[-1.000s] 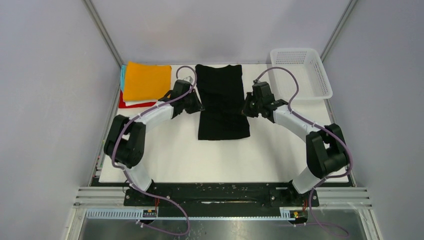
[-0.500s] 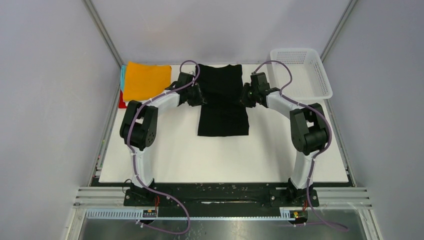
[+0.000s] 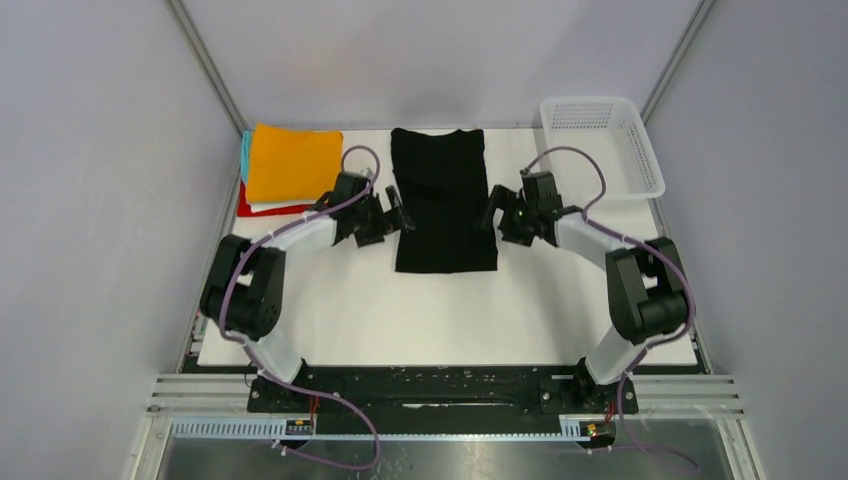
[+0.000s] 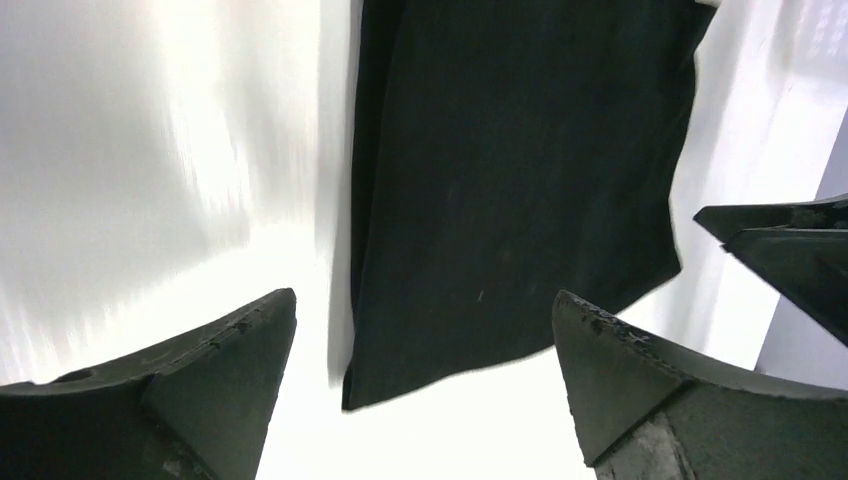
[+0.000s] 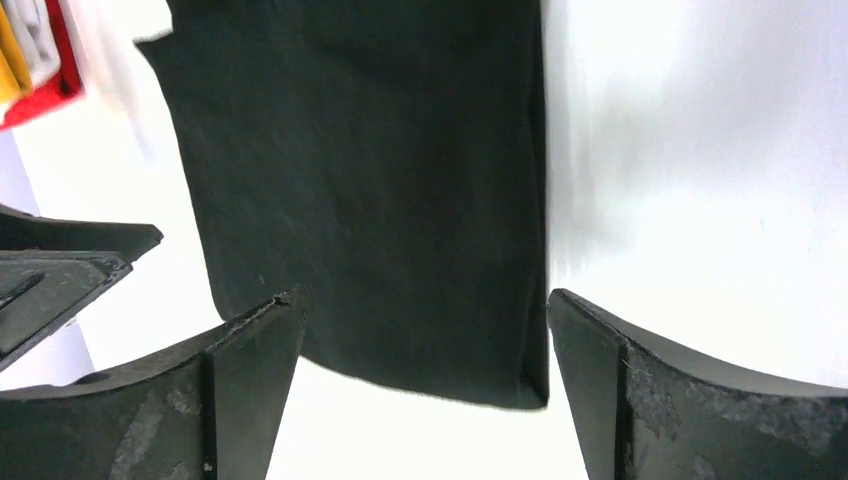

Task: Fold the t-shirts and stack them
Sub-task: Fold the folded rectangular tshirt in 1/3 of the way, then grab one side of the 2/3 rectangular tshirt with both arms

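Note:
I will next move my left gripper back and down onto the near hem's stack-side corner [image 3: 399, 268] [image 4: 354, 398], which is below and behind it, because the sides are folded in.
The black t-shirt [image 3: 442, 200] lies flat on the table as a long narrow strip, its sides folded in. My left gripper [image 3: 397, 212] stands open just off the strip's left edge, and my right gripper [image 3: 490, 213] stands open just off its right edge. Neither holds anything. The left wrist view has the black t-shirt [image 4: 520, 170] ahead of the open left gripper [image 4: 424, 295], near hem closest. In the right wrist view the black t-shirt [image 5: 370, 170] lies ahead of the open right gripper [image 5: 426, 292]. Folded t-shirts are stacked at the back left, orange [image 3: 293, 163] on top, red [image 3: 245, 208] and teal [image 3: 246, 150] edges showing.
A white mesh basket [image 3: 612, 165] stands at the back right corner. The white table [image 3: 440, 310] runs bare from the shirt's near hem to the arm bases. Grey walls close in on both sides.
Both grippers were shut at the black t-shirt's side edges farther back; they have opened wide and drawn back toward me, leaving the shirt lying flat.

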Controlling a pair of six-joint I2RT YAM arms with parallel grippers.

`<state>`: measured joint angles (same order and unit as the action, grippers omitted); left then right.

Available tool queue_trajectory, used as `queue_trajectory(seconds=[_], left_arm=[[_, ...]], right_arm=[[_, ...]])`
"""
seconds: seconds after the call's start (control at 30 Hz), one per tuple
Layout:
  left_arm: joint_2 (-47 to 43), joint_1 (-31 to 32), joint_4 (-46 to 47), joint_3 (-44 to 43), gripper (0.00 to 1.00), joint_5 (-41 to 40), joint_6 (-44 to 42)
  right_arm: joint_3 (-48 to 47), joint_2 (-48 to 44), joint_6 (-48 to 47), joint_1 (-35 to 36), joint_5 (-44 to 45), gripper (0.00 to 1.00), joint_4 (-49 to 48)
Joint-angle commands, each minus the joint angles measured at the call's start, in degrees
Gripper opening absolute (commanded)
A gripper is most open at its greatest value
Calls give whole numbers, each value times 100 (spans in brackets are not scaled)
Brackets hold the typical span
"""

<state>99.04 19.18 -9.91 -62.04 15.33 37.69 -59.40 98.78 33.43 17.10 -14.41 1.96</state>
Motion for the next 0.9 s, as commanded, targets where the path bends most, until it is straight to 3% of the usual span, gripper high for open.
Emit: queue_trajectory(seconds=[0.0,0.13,0.33,0.5,0.7,0.87], left_arm=[[-577,209,354,878,99,322,320],[-832,503,474,1505,97,109,424],[-562,560,554,1717,82,-91,573],[-349,559,490,1758,55,-138,617],[-204,559,414,1841,36,-418,680],[7,555,377,1755,0,-533,744]], right_arm=[[945,-912,186,16,-183,100,-383],[1584,-1351,286,12,-211,100,-437],[1942,-1368,363,22,-331,98,-351],[1968,-1301,364,68,-472,93,-228],[2009,-1263,401,160,-340,87,-225],[1969,-1181,327,294,-293,80,159]])
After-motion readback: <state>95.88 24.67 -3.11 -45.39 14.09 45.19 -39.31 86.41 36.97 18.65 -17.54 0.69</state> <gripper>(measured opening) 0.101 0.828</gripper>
